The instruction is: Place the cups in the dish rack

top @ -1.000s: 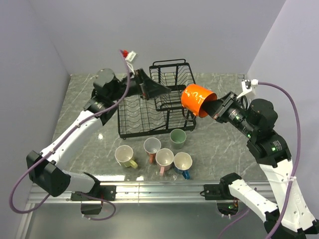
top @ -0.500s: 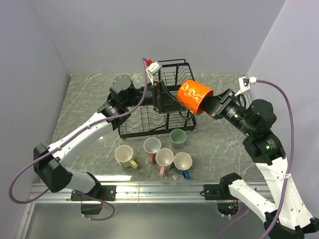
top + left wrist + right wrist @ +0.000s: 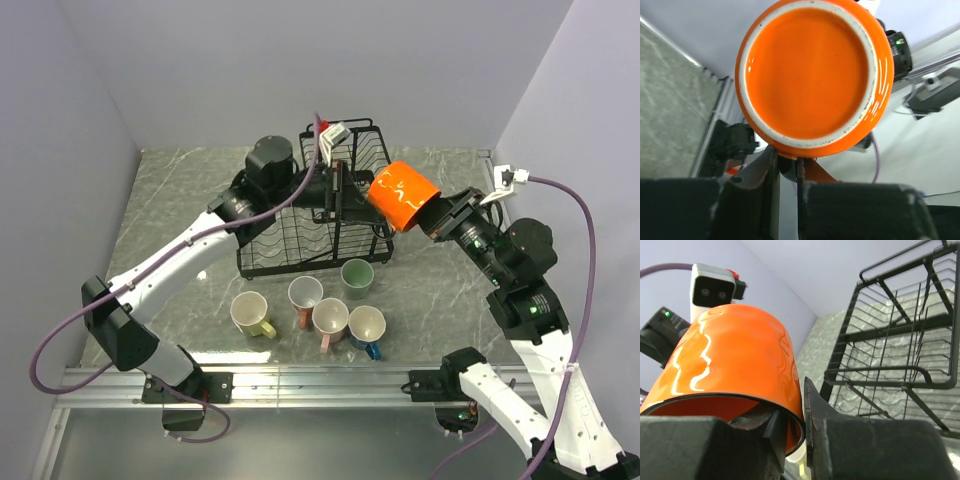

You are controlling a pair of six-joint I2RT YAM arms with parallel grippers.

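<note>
My left gripper swings outward next, lowers the orange cup (image 3: 403, 195) to the upper basket's empty rear (image 3: 362, 150) and releases it, since that rear lies outward and below my gripper.
An orange cup (image 3: 403, 195) hangs in the air at the right end of the black wire dish rack (image 3: 290, 248), tilted, its base toward the rack. My right gripper (image 3: 437, 215) is shut on its rim, one finger inside and one outside (image 3: 797, 415). My left gripper (image 3: 345, 200) reaches across the rack and is shut on the handle under the cup's base (image 3: 787, 160). The base of the orange cup (image 3: 810, 75) fills the left wrist view. On the table in front of the rack stand a pale green cup (image 3: 357, 277), a yellow cup (image 3: 250, 313), two pink cups (image 3: 305, 294) (image 3: 330, 317) and a blue cup (image 3: 367, 326).
The rack's raised upper basket (image 3: 360, 150) sits at its right rear, close behind the left gripper. In the right wrist view the rack (image 3: 900, 340) stands just right of the orange cup (image 3: 735, 360). Lilac walls enclose the marble table on three sides.
My left arm swung right over the rack to the orange cup and its gripper closed on the handle. The right arm shifted the cup slightly right and tilted it.
</note>
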